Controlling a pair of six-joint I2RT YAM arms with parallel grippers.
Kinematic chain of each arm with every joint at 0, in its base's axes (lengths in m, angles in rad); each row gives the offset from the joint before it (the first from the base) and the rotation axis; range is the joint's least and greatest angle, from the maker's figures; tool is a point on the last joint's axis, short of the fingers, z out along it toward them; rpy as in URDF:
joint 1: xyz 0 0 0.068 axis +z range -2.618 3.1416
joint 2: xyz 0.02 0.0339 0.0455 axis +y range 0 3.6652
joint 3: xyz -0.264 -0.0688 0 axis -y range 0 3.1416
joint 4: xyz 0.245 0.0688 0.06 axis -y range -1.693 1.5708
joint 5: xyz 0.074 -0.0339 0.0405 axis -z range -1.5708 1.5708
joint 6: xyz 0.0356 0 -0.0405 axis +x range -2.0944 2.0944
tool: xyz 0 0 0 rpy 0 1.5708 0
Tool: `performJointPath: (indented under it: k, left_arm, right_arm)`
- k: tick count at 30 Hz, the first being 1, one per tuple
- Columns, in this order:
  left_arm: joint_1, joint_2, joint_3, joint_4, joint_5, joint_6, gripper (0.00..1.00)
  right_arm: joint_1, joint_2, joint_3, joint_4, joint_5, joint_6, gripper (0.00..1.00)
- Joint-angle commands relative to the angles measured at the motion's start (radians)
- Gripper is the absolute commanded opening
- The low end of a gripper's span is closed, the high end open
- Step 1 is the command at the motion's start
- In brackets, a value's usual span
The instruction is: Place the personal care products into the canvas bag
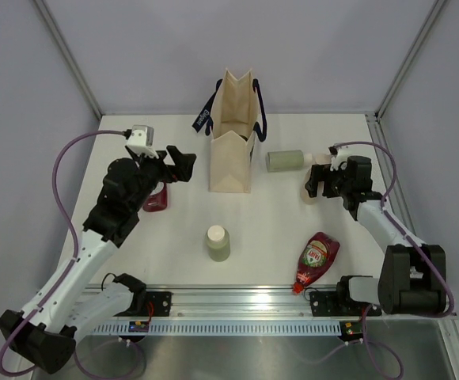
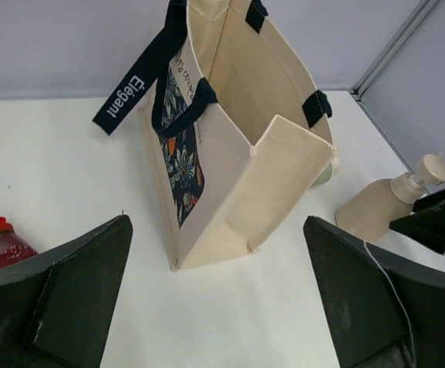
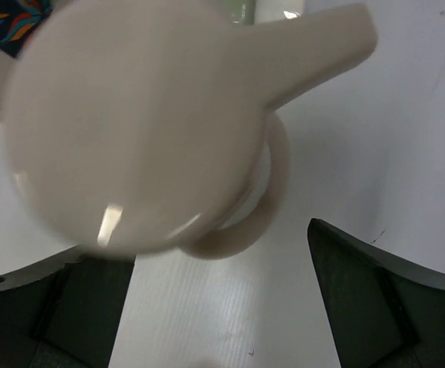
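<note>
I need to move my right gripper a little farther away from my base next, and then I should close its fingers on the beige pump bottle.
The canvas bag stands open at the back centre and also shows in the left wrist view. My left gripper is open and empty, left of the bag. A dark-red bottle lies under it. My right gripper is open around the beige pump bottle, with the jaws apart on each side. One sage-green cylinder lies right of the bag. Another stands at the front centre. A dark-red, red-capped bottle lies at the front right.
Grey walls and aluminium posts enclose the white table. A metal rail runs along the near edge by the arm bases. Purple cables loop beside each arm.
</note>
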Motion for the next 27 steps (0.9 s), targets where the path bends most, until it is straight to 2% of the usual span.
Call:
performJointPath:
  k: [1,3,7,11,19,25,27]
  left_arm:
    - [0.004,-0.079,-0.024,0.026,-0.052,-0.066,0.99]
    - [0.004,-0.095,-0.041,0.017,-0.059,-0.075,0.99]
    - [0.004,-0.119,-0.064,0.0,-0.067,-0.103,0.99]
    - [0.004,-0.119,-0.082,-0.003,-0.053,-0.121,0.99]
    - [0.004,-0.096,-0.094,0.005,-0.017,-0.131,0.99]
    - [0.004,-0.072,-0.09,0.015,0.014,-0.141,0.99]
    - [0.004,-0.066,-0.091,0.018,0.026,-0.151,0.99]
  right_arm:
    - [0.046,0.093,0.055,0.185,0.191,0.124,0.99]
    - [0.063,0.125,0.052,0.242,0.243,0.125,0.99]
    - [0.071,0.133,0.036,0.307,0.239,0.108,0.98]
    - [0.071,0.152,0.033,0.328,0.243,0.111,0.86]
    - [0.071,0.178,-0.008,0.477,0.233,0.055,0.7]
    - [0.069,0.198,0.009,0.462,0.161,0.033,0.68]
    - [0.068,0.204,0.02,0.446,0.101,0.01,0.72]
